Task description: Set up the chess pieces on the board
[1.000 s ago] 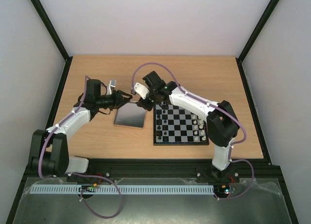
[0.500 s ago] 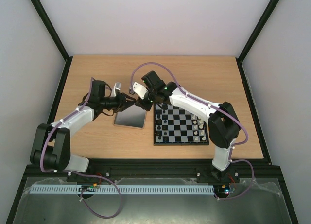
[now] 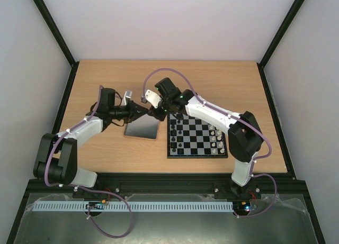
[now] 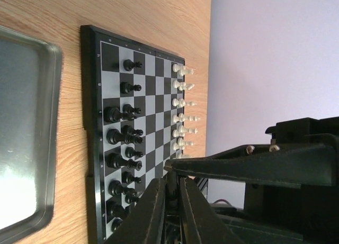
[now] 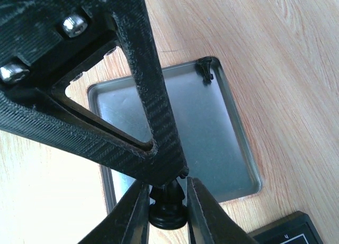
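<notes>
I will next swing my left gripper down and to the right in the top view, onto the light square beside the board's far dark corner, because that square is empty.
The board (image 3: 170, 148) lies right of centre, with black chess pieces (image 3: 177, 130) on its left columns and white ones (image 3: 216, 138) on its right. My left gripper (image 3: 144, 109) and right gripper (image 3: 157, 115) meet tip to tip above the tray's far right corner. In the right wrist view my right gripper (image 5: 167, 201) is shut on the base of a black chess piece (image 5: 167, 215), and a left finger covers its top. In the left wrist view my left gripper (image 4: 172, 188) is closed on the same dark piece (image 4: 173, 181). The board (image 4: 153, 96) lies beyond.
A shiny grey metal tray (image 3: 142, 128) lies left of the board, below both grippers; it also shows in the right wrist view (image 5: 175, 127). A small dark object (image 5: 205, 68) sits at one tray corner. Bare wooden table surrounds everything.
My left gripper has moved right to meet the right gripper. The right arm has barely shifted.
</notes>
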